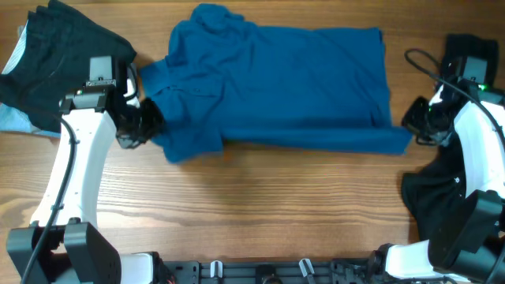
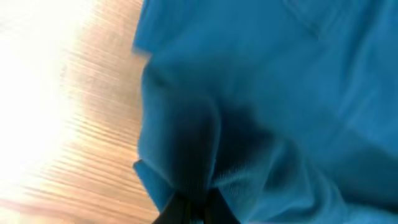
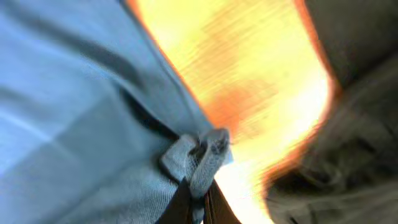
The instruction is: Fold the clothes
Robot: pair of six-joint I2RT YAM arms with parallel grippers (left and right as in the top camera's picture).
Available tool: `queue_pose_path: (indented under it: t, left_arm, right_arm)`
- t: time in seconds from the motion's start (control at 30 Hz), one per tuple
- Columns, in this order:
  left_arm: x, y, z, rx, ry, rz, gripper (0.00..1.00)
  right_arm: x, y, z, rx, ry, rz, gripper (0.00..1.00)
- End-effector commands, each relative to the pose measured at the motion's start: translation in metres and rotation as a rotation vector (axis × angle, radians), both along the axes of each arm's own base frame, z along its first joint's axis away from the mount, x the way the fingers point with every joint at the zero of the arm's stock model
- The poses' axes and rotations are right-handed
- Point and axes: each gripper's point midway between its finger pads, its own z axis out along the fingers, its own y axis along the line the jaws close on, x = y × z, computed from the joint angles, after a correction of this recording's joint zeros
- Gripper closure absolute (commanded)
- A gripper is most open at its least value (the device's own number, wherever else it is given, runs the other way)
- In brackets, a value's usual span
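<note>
The blue top's near edge stretches between my grippers, so my left gripper needs to move outward and down toward the blue top next, and then open.
The clothes here are chiefly a large deep-blue top, lying wrinkled across the middle of the wooden table. My left gripper is shut on a bunch of cloth at the top's left end. In the left wrist view the blue top fills most of the frame and folds down between my left gripper's dark fingers. My right gripper is shut on the top's lower right corner. The right wrist view shows a crumpled hem of the top, looking pale there, pinched in the right gripper.
A black garment lies heaped at the far left, partly over something pale blue. Another dark garment lies at the right under my right arm and shows in the right wrist view. Bare wood runs along the front.
</note>
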Motion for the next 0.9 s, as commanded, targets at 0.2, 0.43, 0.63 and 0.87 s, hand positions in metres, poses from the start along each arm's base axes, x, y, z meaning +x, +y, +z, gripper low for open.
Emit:
queue_pose_path:
  t: [0.2, 0.43, 0.63, 0.87]
  left_arm:
    - [0.073, -0.003, -0.026, -0.089, -0.145, 0.089, 0.91]
    - [0.09, -0.004, -0.043, -0.106, -0.166, 0.082, 0.89]
    - [0.11, -0.005, -0.033, -0.104, -0.26, 0.071, 0.36]
    - [0.052, -0.026, -0.051, -0.176, -0.013, 0.0, 0.09]
  right_arm:
    - [0.054, 0.001, 0.017, 0.023, -0.238, 0.063, 0.95]
    - [0.073, 0.008, 0.002, 0.047, -0.26, 0.091, 0.95]
    - [0.109, 0.017, 0.001, 0.055, -0.371, 0.132, 0.52]
    - [0.068, -0.002, -0.037, -0.043, -0.132, 0.076, 0.25]
